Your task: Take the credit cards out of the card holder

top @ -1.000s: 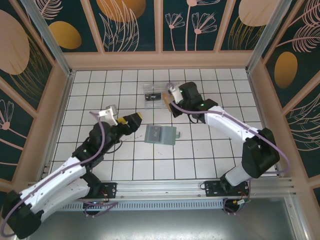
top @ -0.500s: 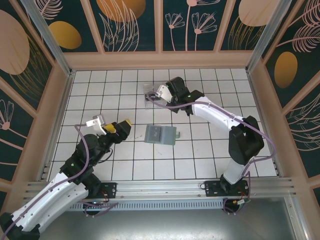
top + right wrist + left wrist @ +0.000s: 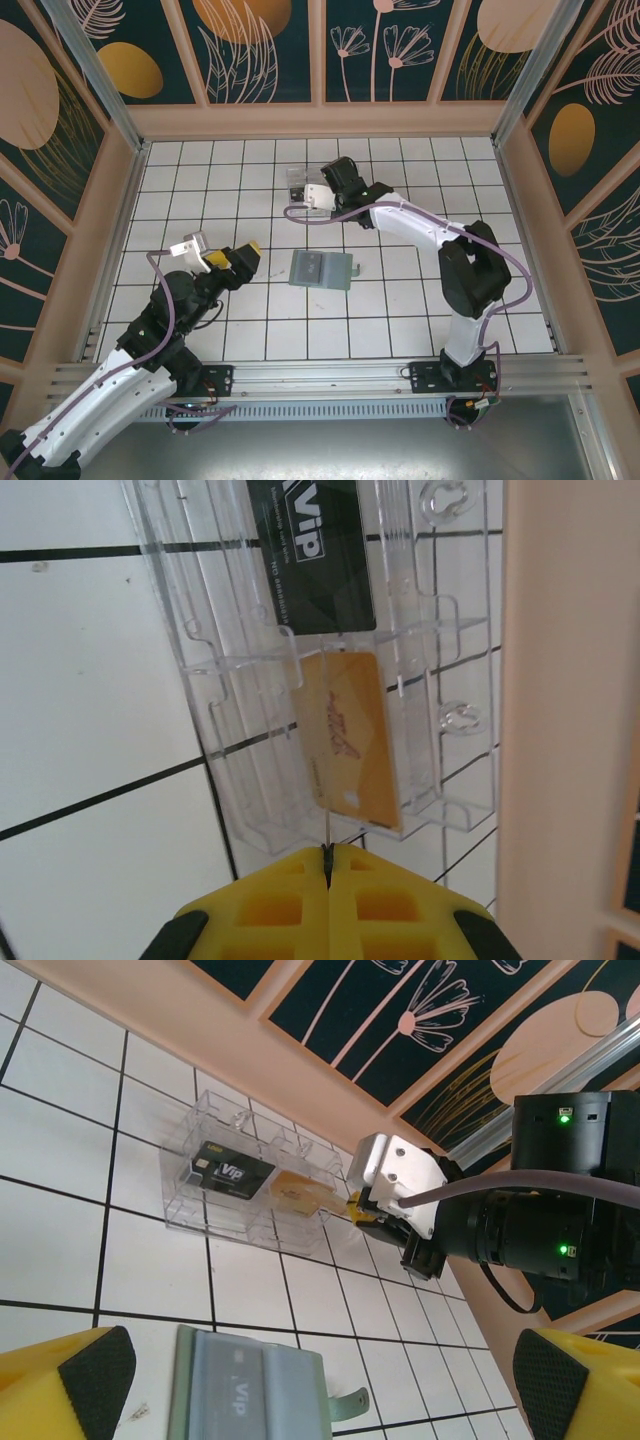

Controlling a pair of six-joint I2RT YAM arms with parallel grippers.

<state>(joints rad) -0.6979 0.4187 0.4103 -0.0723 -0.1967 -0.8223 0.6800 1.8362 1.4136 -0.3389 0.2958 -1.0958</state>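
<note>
My right gripper needs to lower toward the clear tray's end slot (image 3: 348,745) and release the gold credit card there, since the black card (image 3: 315,555) occupies the neighbouring slot.
The grey-green card holder (image 3: 322,269) lies flat mid-table, a grey "Vip" card (image 3: 235,1385) still tucked in it. My right gripper (image 3: 308,196) is shut on the lower edge of a gold credit card (image 3: 350,735), which hangs in a slot of the clear plastic tray (image 3: 297,180). A black "Vip" card (image 3: 315,555) lies in the tray's neighbouring slot. My left gripper (image 3: 245,257) stands open left of the holder, nothing between its fingers; in the left wrist view the holder shows in the distance beyond the open fingers.
The back wooden wall (image 3: 320,120) runs just behind the tray. The right arm's forearm (image 3: 410,222) arches over the tiles right of the holder. White tiled floor (image 3: 330,330) lies bare in front of the holder.
The right gripper turned the gold card over the tray and lowered it into the slot. The left arm drew back toward the near left, away from the holder.
</note>
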